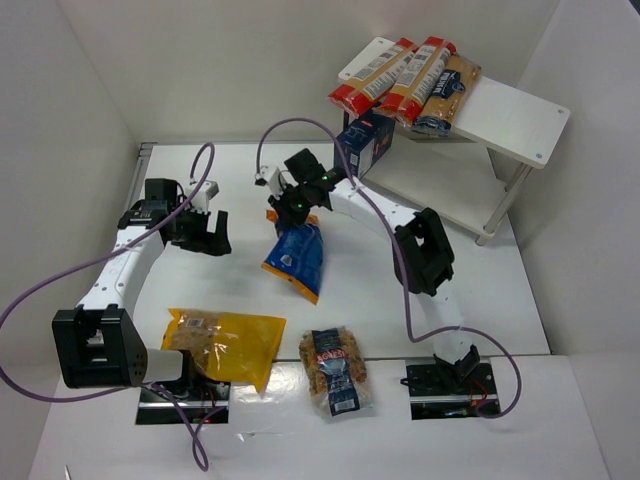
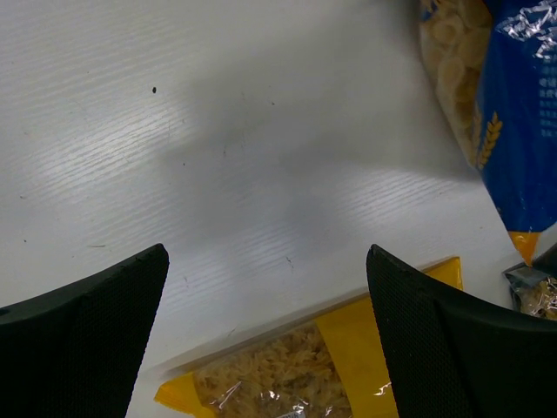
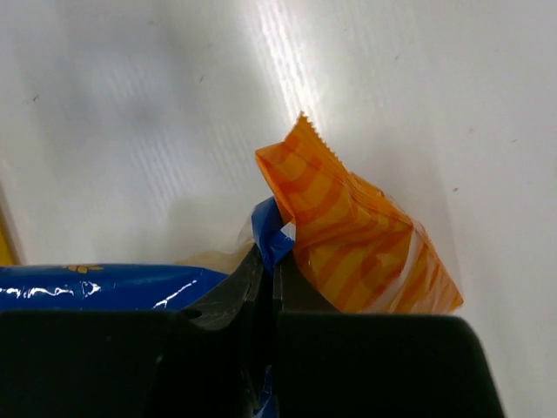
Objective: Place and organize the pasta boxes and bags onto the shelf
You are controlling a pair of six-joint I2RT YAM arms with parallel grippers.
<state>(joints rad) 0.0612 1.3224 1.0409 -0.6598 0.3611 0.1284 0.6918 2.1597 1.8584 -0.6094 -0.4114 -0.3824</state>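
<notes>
My left gripper shifts toward the bag and down onto the blue bag's side edge (image 1: 272, 252) (image 2: 473, 150) next.
My right gripper (image 1: 287, 212) (image 3: 273, 272) is shut on the orange top of the blue pasta bag (image 1: 297, 257) (image 3: 348, 226), which hangs from it with its lower end near the tabletop. My left gripper (image 1: 210, 235) (image 2: 265, 331) is open and empty above the table, over bare tabletop beyond the yellow bag (image 1: 222, 344) (image 2: 296, 370). A small clear bag (image 1: 336, 370) lies beside the yellow one. The navy box (image 1: 364, 143) stands at the shelf's lower tier. Tan packs with red ends (image 1: 400, 78) and another pack lie on the white shelf's top board (image 1: 510, 115).
White walls enclose the table on the left, back and right. The shelf's lower board (image 1: 440, 185) and thin legs stand at the back right. Purple cables loop from both arms over the table.
</notes>
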